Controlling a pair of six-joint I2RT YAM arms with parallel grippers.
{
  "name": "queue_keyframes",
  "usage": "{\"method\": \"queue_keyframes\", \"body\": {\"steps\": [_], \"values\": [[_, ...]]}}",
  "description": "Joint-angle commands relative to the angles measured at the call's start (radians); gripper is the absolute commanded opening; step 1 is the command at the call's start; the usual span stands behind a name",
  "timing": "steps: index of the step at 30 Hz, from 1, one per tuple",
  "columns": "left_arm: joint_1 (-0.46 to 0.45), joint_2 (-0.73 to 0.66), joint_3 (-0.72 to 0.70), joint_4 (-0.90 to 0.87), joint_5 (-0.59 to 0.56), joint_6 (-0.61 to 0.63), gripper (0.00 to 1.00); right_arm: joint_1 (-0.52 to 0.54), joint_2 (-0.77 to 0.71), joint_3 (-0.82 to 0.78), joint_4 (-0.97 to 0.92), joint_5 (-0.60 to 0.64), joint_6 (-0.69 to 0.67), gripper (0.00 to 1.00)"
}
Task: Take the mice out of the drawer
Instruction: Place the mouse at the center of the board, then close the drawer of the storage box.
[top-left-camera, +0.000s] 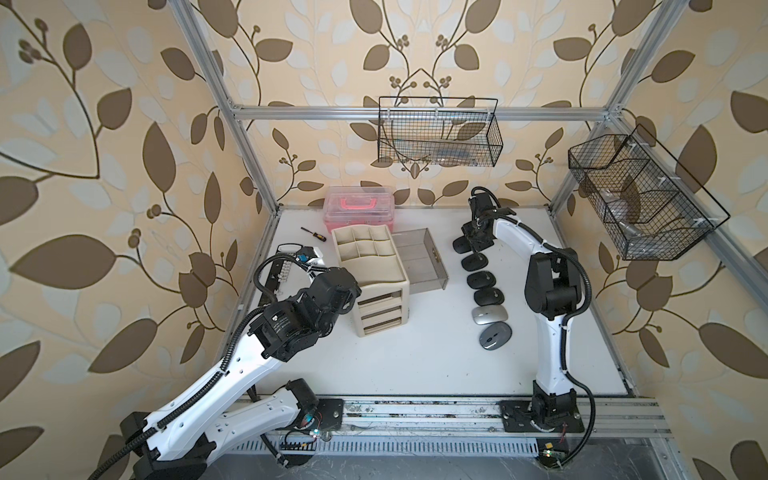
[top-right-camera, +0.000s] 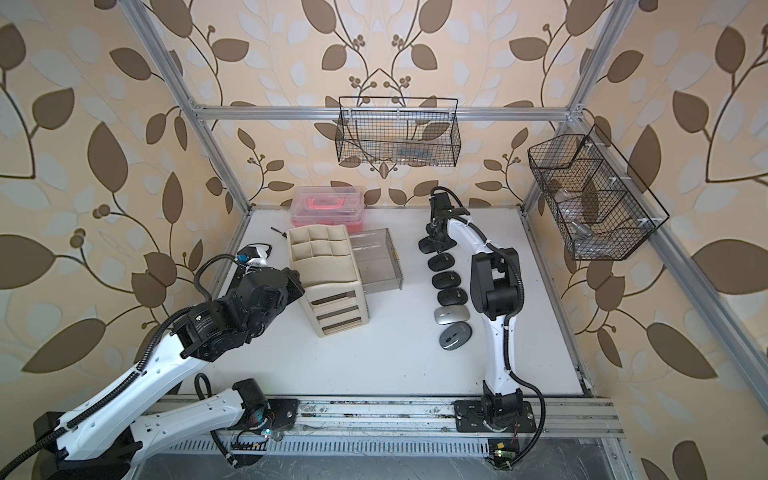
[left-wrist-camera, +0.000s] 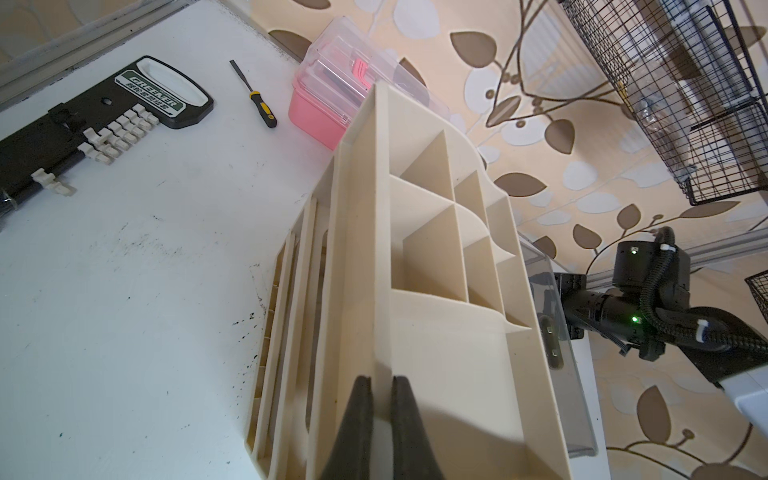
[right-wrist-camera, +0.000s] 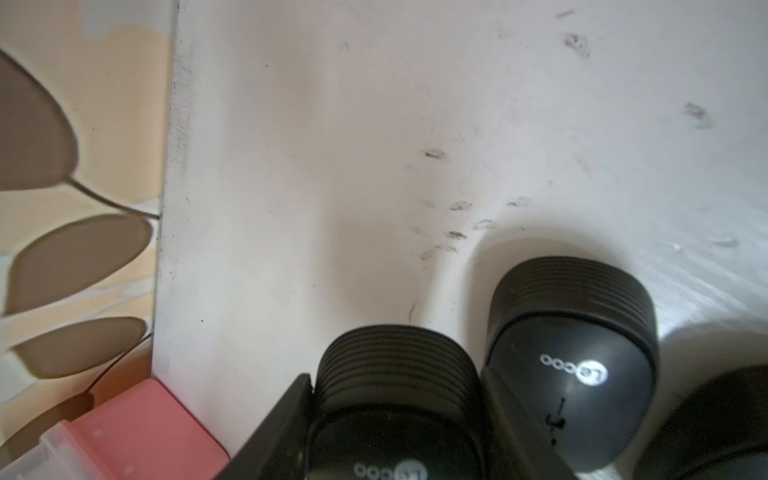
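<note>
The spot at the row's far end is below my right gripper, so I should move that gripper gently away from the clear drawer and down to release the mouse there.
Several mice lie in a row on the white table in both top views: black ones farther back, a silver one and a grey one nearer the front. My right gripper is shut on the farthest black mouse, which is low over the table beside its neighbour. The clear drawer is pulled out of the beige organizer, and I see nothing in it. My left gripper is shut on the organizer's top wall.
A pink toolbox stands behind the organizer. A screwdriver and a black tool rack lie at the back left. Two wire baskets hang on the frame above the table.
</note>
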Motion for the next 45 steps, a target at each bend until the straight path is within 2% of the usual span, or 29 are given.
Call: {"method": "queue_keyframes", "body": {"steps": [1,15,27,31,36,41,45], "values": [[0.007,0.006,0.004,0.041,-0.004,-0.025,0.00,-0.012,0.034,0.035,-0.029,0.015,0.036,0.53],[0.008,0.044,0.019,0.061,0.011,-0.018,0.00,-0.051,0.127,0.114,-0.059,0.003,0.022,0.56],[0.022,0.076,0.013,0.092,0.054,-0.011,0.00,-0.050,0.071,0.168,-0.108,0.023,-0.032,0.71],[0.037,0.087,0.005,0.118,0.091,0.003,0.00,-0.045,-0.016,0.121,-0.105,0.021,-0.082,0.79],[0.074,0.095,-0.002,0.139,0.179,0.039,0.00,0.009,-0.180,0.014,-0.070,0.045,-0.260,0.77],[0.150,0.087,-0.039,0.187,0.339,0.066,0.00,0.008,-0.338,-0.278,0.058,-0.172,-0.462,0.70],[0.158,0.101,-0.036,0.217,0.406,0.088,0.00,0.038,-0.421,-0.383,0.068,-0.258,-0.592,0.67]]}}
